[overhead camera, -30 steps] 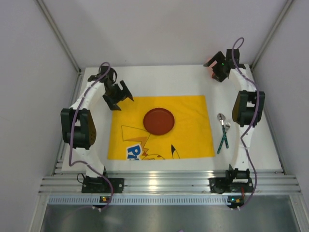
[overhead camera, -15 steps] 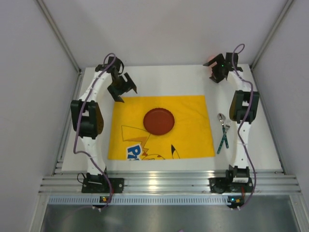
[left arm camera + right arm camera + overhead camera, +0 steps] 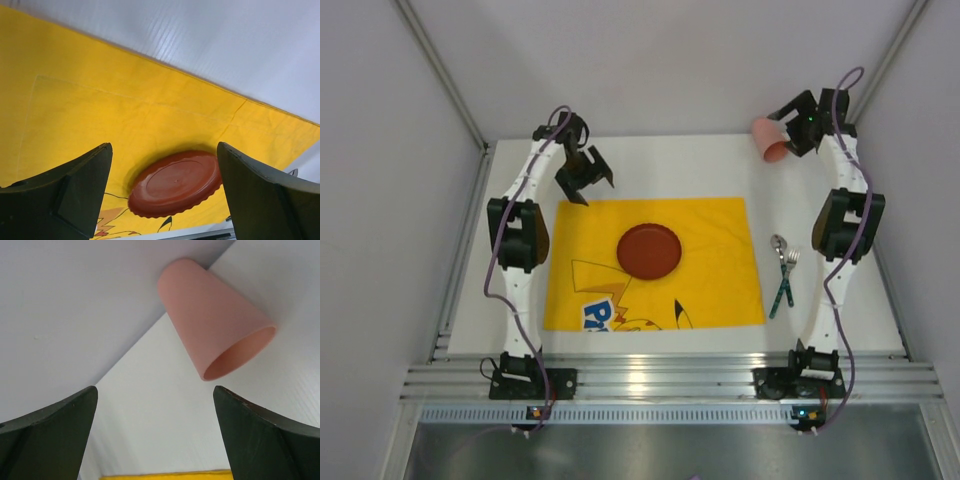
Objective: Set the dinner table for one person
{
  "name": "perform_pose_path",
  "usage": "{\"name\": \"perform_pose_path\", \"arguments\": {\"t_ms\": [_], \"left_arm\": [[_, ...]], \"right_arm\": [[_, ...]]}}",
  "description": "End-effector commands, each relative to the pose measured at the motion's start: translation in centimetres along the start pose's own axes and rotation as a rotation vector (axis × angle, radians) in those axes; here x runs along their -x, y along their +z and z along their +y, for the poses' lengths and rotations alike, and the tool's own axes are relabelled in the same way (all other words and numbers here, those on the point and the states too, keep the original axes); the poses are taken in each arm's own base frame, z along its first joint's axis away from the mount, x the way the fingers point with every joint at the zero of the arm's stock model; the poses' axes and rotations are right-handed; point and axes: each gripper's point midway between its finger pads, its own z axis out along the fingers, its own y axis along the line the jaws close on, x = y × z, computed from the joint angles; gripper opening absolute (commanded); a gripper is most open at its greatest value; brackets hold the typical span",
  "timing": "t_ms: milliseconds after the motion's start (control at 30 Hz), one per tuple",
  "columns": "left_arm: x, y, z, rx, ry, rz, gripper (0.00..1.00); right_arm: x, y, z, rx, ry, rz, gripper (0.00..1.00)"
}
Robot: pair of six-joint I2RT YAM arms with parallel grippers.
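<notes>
My right gripper moves down toward the cup's rim point(image 3: 774, 148) point(image 3: 227, 348) next, one finger into the opening, the other outside, since the pink cup's opening faces my fingers.
The white dinner table point(image 3: 660, 160) carries a yellow cartoon placemat point(image 3: 720, 280) with a dark red plate point(image 3: 648, 250) at its middle. A pink cup point(image 3: 769, 138) lies on its side at the table's far right corner, against the back wall. My left gripper point(image 3: 590, 188) is open and empty above the mat's far left corner; its wrist view shows the plate point(image 3: 176, 183) ahead between its fingers point(image 3: 164, 150). My right gripper point(image 3: 794, 124) is open and empty just right of the cup; the cup point(image 3: 212, 320) lies ahead of it point(image 3: 154, 390), untouched.
A spoon point(image 3: 778, 245) and a fork point(image 3: 786, 282) with teal handles lie together on the table right of the mat. A ridged aluminium rail point(image 3: 670, 380) runs along the near edge. White walls enclose the back and both sides.
Both arms have stretched farther back. My right gripper moved back and right, uncovering the pink cup lying on its side. My left gripper shifted right along the mat's far edge.
</notes>
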Motion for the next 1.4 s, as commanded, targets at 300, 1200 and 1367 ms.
{"name": "perform_pose_path", "arguments": {"t_ms": [300, 1200, 1367], "left_arm": [[-0.2, -2.0, 0.0, 0.010, 0.006, 0.007, 0.91], [-0.1, -2.9, 3.1, 0.090, 0.015, -0.007, 0.90], [-0.1, -3.4, 3.0, 0.082, 0.025, -0.018, 0.90]], "right_arm": [[1.6, 3.2, 0.3, 0.030, 0.068, -0.068, 0.99], [1.2, 9.5, 3.1, 0.246, 0.219, -0.174, 0.67], [2.9, 8.2, 4.0, 0.266, 0.226, -0.199, 0.00]]}}
